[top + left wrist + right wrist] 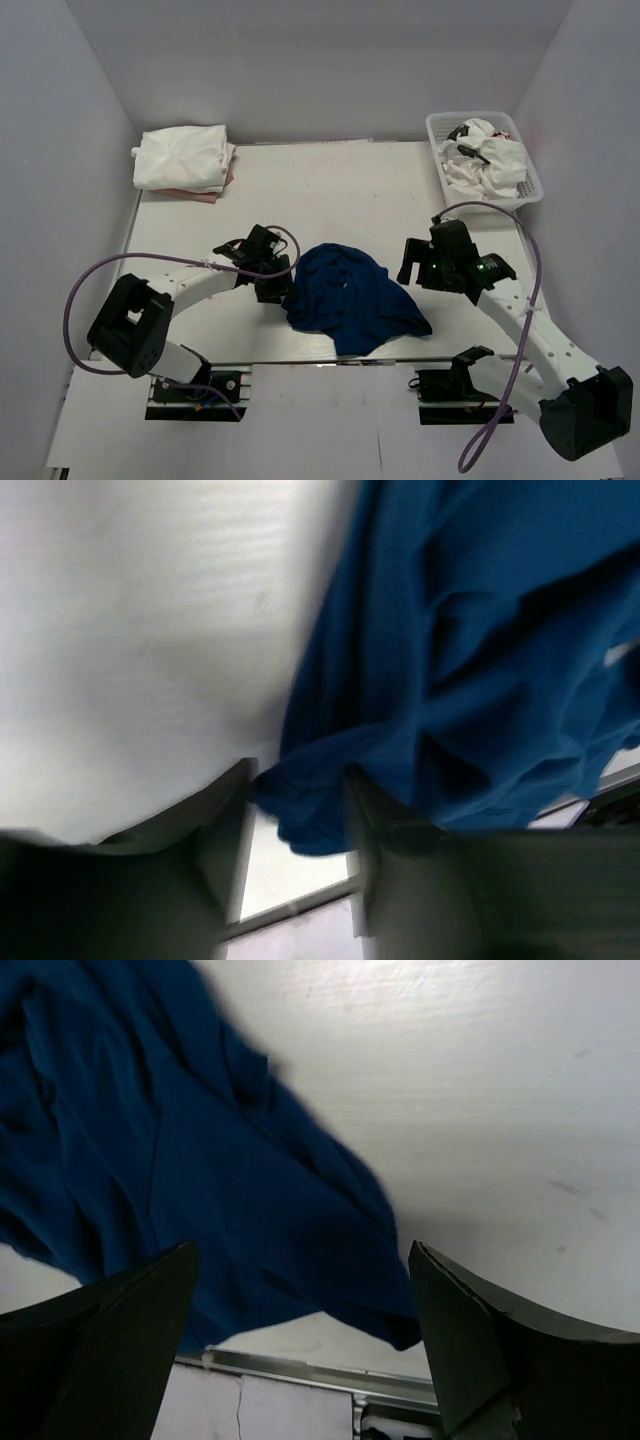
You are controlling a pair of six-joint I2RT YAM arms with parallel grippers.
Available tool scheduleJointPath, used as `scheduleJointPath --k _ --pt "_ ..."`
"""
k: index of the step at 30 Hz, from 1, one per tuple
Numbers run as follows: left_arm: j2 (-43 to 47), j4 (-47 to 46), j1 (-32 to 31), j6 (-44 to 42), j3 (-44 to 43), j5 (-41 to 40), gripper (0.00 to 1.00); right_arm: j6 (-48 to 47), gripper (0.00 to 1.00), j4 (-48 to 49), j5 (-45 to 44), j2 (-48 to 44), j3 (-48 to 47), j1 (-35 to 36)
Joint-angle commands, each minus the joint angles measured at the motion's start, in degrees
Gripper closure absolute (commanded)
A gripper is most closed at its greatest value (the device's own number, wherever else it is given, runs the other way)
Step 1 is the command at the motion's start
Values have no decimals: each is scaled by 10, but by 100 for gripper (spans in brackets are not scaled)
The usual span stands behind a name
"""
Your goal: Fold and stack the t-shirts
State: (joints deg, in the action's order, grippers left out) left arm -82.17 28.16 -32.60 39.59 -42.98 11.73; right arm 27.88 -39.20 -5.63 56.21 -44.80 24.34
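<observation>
The shirt's ridged edge [388, 284] [326, 1180] runs below the right gripper and to its left in the top view, so the robot will lower the fingers that way to pinch the shirt's fold.
The navy blue t-shirt [352, 298] lies crumpled in the middle of the table, near its front edge. My left gripper [272, 287] is at the shirt's left edge. In the left wrist view [300, 792] its jaws stand close together, and a bunched fold of the navy cloth [470, 660] fills the gap between them. My right gripper [413, 266] is just right of the shirt, wide open and empty. In the right wrist view [300, 1260] it hangs over the shirt's right hem [200, 1190]. The pale print is hidden.
A folded pile of white shirts [183, 158] sits at the back left, with a pinkish piece under it. A white mesh basket [533, 187] at the back right holds crumpled white shirts [492, 165]. The table's metal front edge [300, 1368] is just in front of the navy shirt.
</observation>
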Motion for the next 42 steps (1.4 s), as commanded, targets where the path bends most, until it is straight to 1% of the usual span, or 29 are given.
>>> scheduleJointPath --k 1,3,4,5,6,7,12,13,15,16,17,18,19,20,21,22,23,25,27,31,32,35,36,38,40,42 --pt "-17 -25 -18 -5 -33 -19 55 3 9 -6 69 12 36 30" --pt "-24 -25 -26 -5 -46 -19 65 7 9 16 77 23 53 59" --pt "-32 -25 -34 -5 -47 -19 75 7 9 25 73 26 56 65" --pt "-33 -25 -41 -5 -47 -19 82 8 9 31 68 29 56 76" --pt "-33 -25 -41 -5 -47 -25 92 2 9 42 58 33 56 86" --pt "-27 -25 -41 -5 -47 -25 100 -5 9 46 61 36 58 96" --pt "33 4 -48 0 -41 -67 100 -21 9 83 58 82 45 131" --pt "45 16 -48 0 -46 -84 100 -13 9 87 36 104 42 148" --pt "66 28 -48 12 -47 -107 100 -2 9 112 6 117 43 156" --pt "86 33 -48 12 -47 -113 100 10 9 119 -4 138 42 159" --pt "96 42 -48 17 -47 -113 100 15 9 111 -45 145 38 162" --pt "104 48 -48 25 -52 -130 100 29 9 100 -67 156 36 162" --pt "114 48 -48 25 -52 -130 100 49 11 96 -87 161 35 164" --pt "132 55 -48 25 -52 -139 100 56 16 91 -126 166 37 162" --pt "141 60 -48 33 -47 -144 100 63 48 89 -136 168 39 161" --pt "149 60 -48 33 -47 -154 100 79 71 84 -146 169 37 160" --pt "156 76 -48 33 -47 -160 100 87 84 77 -180 170 33 160" --pt "169 92 -48 33 -64 -186 100 104 100 35 -219 169 13 158" --pt "169 115 -48 33 -77 -221 100 112 100 8 -247 153 0 160" --pt "156 152 -48 33 -128 -271 100 76 100 19 -268 98 -39 158" --pt "150 158 -48 33 -140 -280 100 71 100 18 -290 90 -57 158" --pt "136 175 -48 26 -195 -305 100 44 100 20 -335 58 -83 155" --pt "136 182 -48 26 -227 -318 100 32 100 24 -351 42 -112 154" --pt "136 193 -48 12 -262 -350 100 -2 100 42 -385 34 -146 152" --pt "136 205 -48 3 -313 -371 100 -14 100 53 -434 24 -195 153" --pt "136 205 -48 -16 -361 -393 100 -43 100 67 -448 16 -229 152"
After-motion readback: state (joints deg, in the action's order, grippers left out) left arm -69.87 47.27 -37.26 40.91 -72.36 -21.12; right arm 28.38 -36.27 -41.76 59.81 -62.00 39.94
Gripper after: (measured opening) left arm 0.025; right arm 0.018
